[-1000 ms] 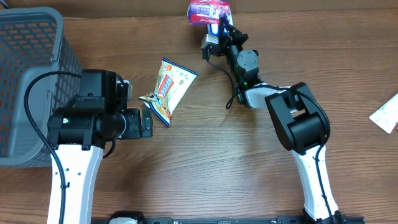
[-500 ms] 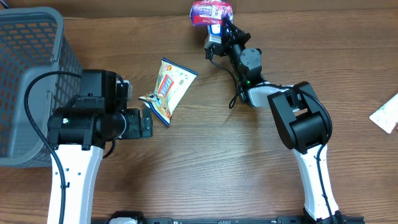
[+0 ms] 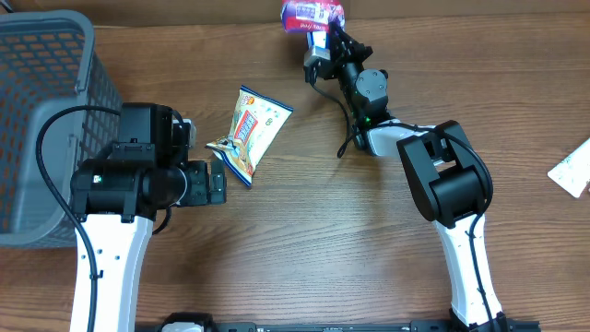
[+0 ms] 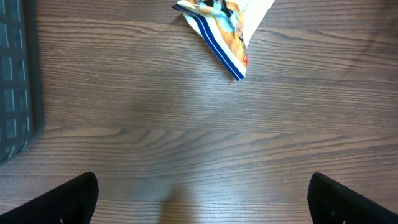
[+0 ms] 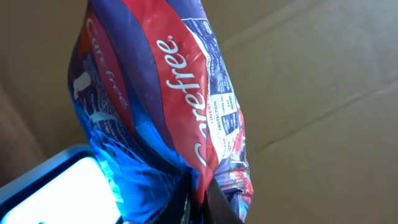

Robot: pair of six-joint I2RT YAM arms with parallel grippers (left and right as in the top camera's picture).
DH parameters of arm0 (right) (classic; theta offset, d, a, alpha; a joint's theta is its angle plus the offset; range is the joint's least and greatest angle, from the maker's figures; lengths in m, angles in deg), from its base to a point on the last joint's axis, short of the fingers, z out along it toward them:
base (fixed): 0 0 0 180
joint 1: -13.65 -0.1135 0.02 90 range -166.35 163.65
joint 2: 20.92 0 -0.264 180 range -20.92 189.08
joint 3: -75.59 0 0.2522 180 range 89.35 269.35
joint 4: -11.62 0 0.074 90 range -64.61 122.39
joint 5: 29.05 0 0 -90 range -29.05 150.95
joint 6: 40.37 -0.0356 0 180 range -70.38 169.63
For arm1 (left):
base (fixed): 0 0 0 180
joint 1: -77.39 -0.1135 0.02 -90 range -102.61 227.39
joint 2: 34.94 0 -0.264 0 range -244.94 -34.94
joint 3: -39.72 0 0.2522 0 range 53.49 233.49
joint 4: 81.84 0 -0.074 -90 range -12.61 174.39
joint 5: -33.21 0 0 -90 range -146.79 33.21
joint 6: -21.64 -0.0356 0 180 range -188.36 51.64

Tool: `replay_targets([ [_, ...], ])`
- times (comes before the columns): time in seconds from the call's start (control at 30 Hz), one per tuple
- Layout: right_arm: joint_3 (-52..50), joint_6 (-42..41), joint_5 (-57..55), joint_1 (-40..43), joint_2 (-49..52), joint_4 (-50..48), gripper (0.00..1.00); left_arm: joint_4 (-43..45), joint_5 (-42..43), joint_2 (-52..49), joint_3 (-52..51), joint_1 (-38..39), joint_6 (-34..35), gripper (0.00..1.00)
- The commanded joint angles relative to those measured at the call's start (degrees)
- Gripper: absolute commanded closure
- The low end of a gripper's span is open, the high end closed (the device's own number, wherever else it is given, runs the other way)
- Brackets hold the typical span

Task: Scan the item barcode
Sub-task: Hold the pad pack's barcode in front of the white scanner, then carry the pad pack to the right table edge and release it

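My right gripper carries the packet [image 3: 312, 15] across and down next to release it beside the white tube, which lies below the gripper, to its right in the overhead view.
The item is a red and purple Carefree packet [image 3: 312, 15], held up at the far edge of the table. My right gripper [image 3: 324, 34] is shut on its lower edge. In the right wrist view the packet [image 5: 161, 93] fills the frame, its crimped bottom pinched in my right gripper [image 5: 199, 202]. I cannot make out a barcode; small print shows on a white panel. My left gripper [image 3: 216, 182] hovers open over bare wood, nothing between its fingers [image 4: 65, 199]. A white, blue-rimmed scanner stands beside the packet.
A yellow and white snack bag [image 3: 251, 129] lies just beyond the left gripper, also in its wrist view [image 4: 224, 25]. A grey mesh basket [image 3: 46, 92] stands at the left. A white tube [image 3: 572, 171] lies at the right edge. The scanner's bright white surface [image 5: 56, 186] shows beside the packet.
The right gripper has shifted slightly right and toward the far edge with the packet. The left arm has stayed still.
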Motion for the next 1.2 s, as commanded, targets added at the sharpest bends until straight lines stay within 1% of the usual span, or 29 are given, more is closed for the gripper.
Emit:
replay_targets([
  [0.0, 2.1, -3.9, -4.3, 0.5, -1.6, -1.2, 0.96, 0.0, 0.4, -0.2, 0.0, -0.3, 0.7, 0.00],
  [0.1, 2.1, -4.7, -9.5, 0.5, -4.5, -1.3, 0.96, 0.0, 0.4, -0.2, 0.0, -0.3, 0.7, 0.00],
  [0.17, 2.1, -7.7, -17.9, 0.7, -7.3, -1.2, 0.96, 0.0, 0.4, -0.2, 0.0, -0.3, 0.7, 0.00],
  [0.23, 2.1, -11.9, -29.1, 1.0, -10.0, -0.3, 0.96, 0.0, 0.4, -0.2, 0.0, -0.3, 0.7, 0.00],
  [0.33, 2.1, -17.4, -49.2, 1.9, -13.0, 0.4, 0.96, 0.0, 0.4, -0.2, 0.0, -0.3, 0.7, 0.00],
  [0.47, 2.1, -17.3, -72.7, 4.4, -14.1, -0.2, 0.96, 0.0, 0.4, -0.2, 0.0, -0.3, 0.7, 0.00],
  [0.53, 1.8, -17.2, -84.8, 7.2, -14.1, 0.1, 0.96, 0.0, 0.4, -0.2, 0.0, -0.3, 0.7, 0.00],
  [0.6, 0.2, -13.9, -84.8, 9.0, -14.1, 1.9, 0.96, 0.0, 0.4, -0.2, 0.0, -0.3, 0.7, 0.00],
  [0.67, -1.4, -12.9, -84.8, 11.4, -14.0, 2.9, 0.96, 0.0, 0.4, -0.2, 0.0, -0.3, 0.7, 0.00],
  [0.77, -3.5, -12.8, -84.8, 15.3, -14.0, 5.5, 0.96, 0.0, 0.4, -0.2, 0.0, -0.3, 0.7, 0.00],
  [0.87, -7.0, -13.1, -84.8, 19.4, -14.0, 5.7, 0.96, 0.0, 0.4, -0.2, 0.0, -0.3, 0.7, 0.00],
  [1.03, -16.1, -17.6, -84.8, 27.0, -13.9, 6.9, 0.96, 0.0, 0.4, -0.2, 0.0, -0.3, 0.7, 0.00],
  [1.1, -20.1, -21.9, -84.8, 29.0, -13.9, 8.4, 0.96, 0.0, 0.4, -0.2, 0.0, -0.3, 0.7, 0.00],
  [1.17, -24.4, -28.1, -84.8, 30.7, -13.8, 10.1, 0.96, 0.0, 0.4, -0.2, 0.0, -0.3, 0.7, 0.00],
])
